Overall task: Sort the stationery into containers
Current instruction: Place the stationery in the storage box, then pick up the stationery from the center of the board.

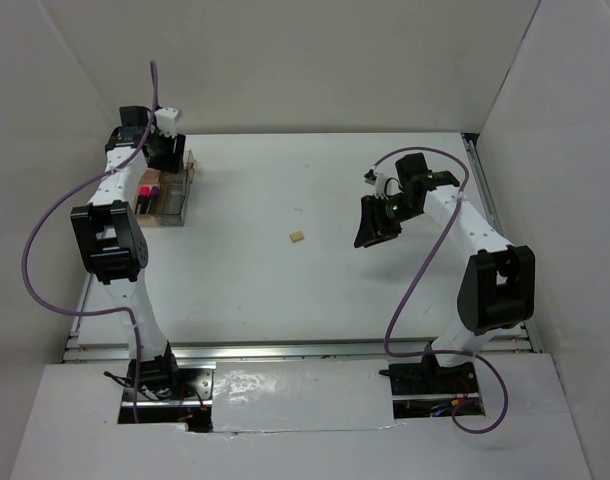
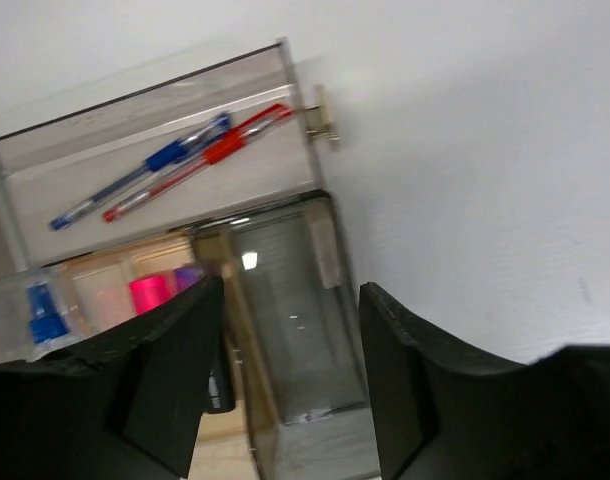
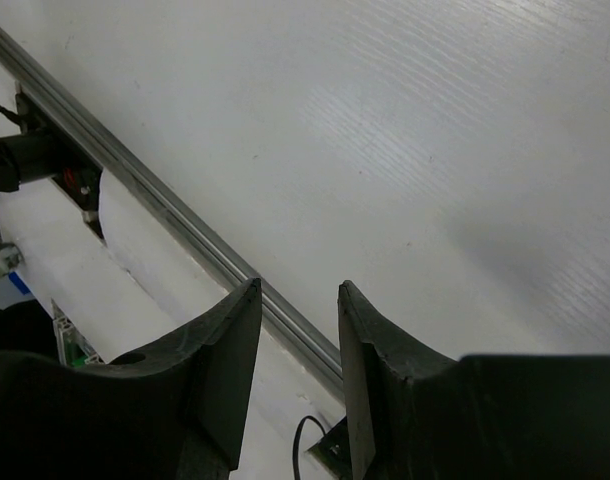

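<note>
My left gripper will swing across and down onto the tan eraser, since the eraser is below it and to its right in the top view, outside the box (image 1: 173, 195).
The clear compartment box (image 1: 173, 195) stands at the far left of the table. In the left wrist view the box (image 2: 185, 75) holds a blue pen (image 2: 135, 185) and a red pen (image 2: 200, 163) in its long section. A blue-capped tube (image 2: 45, 315), a pink marker (image 2: 150, 293) and a purple marker (image 2: 188, 277) stand in small sections. My left gripper (image 2: 293, 290) is open and empty over a bare section; it also shows in the top view (image 1: 170, 165). One tan eraser (image 1: 297, 237) lies mid-table. My right gripper (image 1: 377, 222) is shut and empty, right of the eraser, above the table (image 3: 299, 285).
White walls enclose the table on the left, back and right. A metal rail (image 3: 165, 205) runs along the near table edge, with the arm bases and cables behind it. A small tan block (image 2: 323, 113) shows just past the box's corner.
</note>
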Controlling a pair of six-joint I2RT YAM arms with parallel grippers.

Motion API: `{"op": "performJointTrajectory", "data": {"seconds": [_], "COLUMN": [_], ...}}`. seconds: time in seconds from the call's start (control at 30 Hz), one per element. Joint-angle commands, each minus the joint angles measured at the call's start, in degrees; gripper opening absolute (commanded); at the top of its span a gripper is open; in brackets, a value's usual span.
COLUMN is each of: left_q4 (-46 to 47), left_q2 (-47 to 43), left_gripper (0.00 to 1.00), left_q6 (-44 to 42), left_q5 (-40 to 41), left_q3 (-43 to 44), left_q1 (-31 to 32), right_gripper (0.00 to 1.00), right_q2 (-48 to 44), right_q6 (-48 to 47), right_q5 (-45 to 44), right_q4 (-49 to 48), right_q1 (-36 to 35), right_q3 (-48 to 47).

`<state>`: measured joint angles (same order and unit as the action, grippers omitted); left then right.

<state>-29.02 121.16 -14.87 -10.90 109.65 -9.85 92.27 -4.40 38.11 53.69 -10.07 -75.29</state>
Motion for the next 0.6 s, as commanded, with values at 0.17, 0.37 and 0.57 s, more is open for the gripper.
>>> {"op": "performJointTrajectory", "data": {"seconds": [0.17, 0.37, 0.57], "left_q4": [2.20, 2.04, -2.27], "left_q2": [-12.96, -5.78, 2.76], "left_gripper": [0.60, 0.62, 0.67], "left_q6": [-5.86, -5.87, -6.57], "left_q5": [-12.91, -15.04, -16.44], "left_q3": [-11.10, -10.52, -1.72], "left_q1": [17.30, 26.98, 29.79], "right_gripper": [0.43, 0.43, 0.43], "right_q2": [-0.95, -1.57, -2.27], "right_q6": [-0.08, 0.36, 0.45], "right_q5": [-1.28, -1.98, -1.72], "right_q4": [-0.08, -0.78, -1.22], "right_q1": [-0.48, 0.48, 1.89], "right_q3": [-0.65, -0.56, 0.05]}}
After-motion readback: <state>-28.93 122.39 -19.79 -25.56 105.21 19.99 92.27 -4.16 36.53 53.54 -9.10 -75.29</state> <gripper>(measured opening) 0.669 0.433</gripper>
